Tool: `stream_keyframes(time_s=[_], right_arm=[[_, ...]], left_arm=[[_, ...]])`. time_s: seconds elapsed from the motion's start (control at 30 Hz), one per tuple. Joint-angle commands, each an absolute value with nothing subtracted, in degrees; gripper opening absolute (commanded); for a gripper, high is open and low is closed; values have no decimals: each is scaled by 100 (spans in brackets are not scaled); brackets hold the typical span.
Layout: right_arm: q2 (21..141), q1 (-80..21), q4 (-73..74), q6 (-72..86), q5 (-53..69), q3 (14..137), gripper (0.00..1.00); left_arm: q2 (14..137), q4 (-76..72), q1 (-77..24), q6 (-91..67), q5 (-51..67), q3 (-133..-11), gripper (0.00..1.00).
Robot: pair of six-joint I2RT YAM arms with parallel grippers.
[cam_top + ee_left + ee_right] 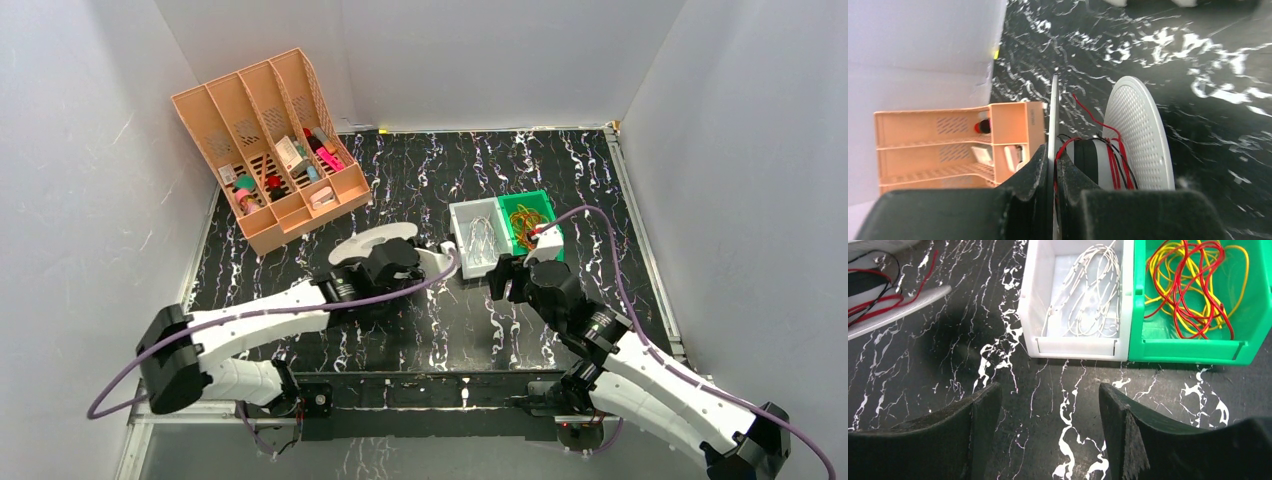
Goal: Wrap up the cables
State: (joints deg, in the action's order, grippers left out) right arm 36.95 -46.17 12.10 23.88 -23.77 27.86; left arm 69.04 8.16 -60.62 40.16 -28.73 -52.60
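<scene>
My left gripper should bring the tilted spool down, turning it flat onto bare table (373,243) (1082,116) beside the peach desk organizer, since red cable already sits round its core.
My left gripper (1054,150) is shut on the thin near flange (1053,115) of a white spool (1140,135), and a strand of red cable is pinched beside that flange. Red cable (1113,167) and a black wire are wound round the spool's core, with a loose red end rising past it. From above, the spool (375,243) sits at the left gripper (405,262), left of centre. More red cable, tangled with yellow wire (1188,285), lies in a green bin (1188,351). My right gripper (1048,390) hangs open over bare table just before the bins, holding nothing.
A white bin (1040,347) with pale wires (1093,295) stands against the green bin's left side. A peach desk organizer (270,150) with small items fills the back left corner. White walls close in the black marbled table (420,330).
</scene>
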Motion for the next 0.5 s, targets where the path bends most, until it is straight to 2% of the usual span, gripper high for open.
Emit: stream_keyframes(time_s=[0.0, 0.47], right_arm=[[3773, -4597, 1310, 2798, -2743, 3075, 78], [3658, -4597, 1865, 3359, -3007, 3135, 80]], left_arm=[[7384, -1306, -6092, 5152, -4527, -4982, 0], [9677, -4500, -6073, 6955, -5589, -4834, 0]])
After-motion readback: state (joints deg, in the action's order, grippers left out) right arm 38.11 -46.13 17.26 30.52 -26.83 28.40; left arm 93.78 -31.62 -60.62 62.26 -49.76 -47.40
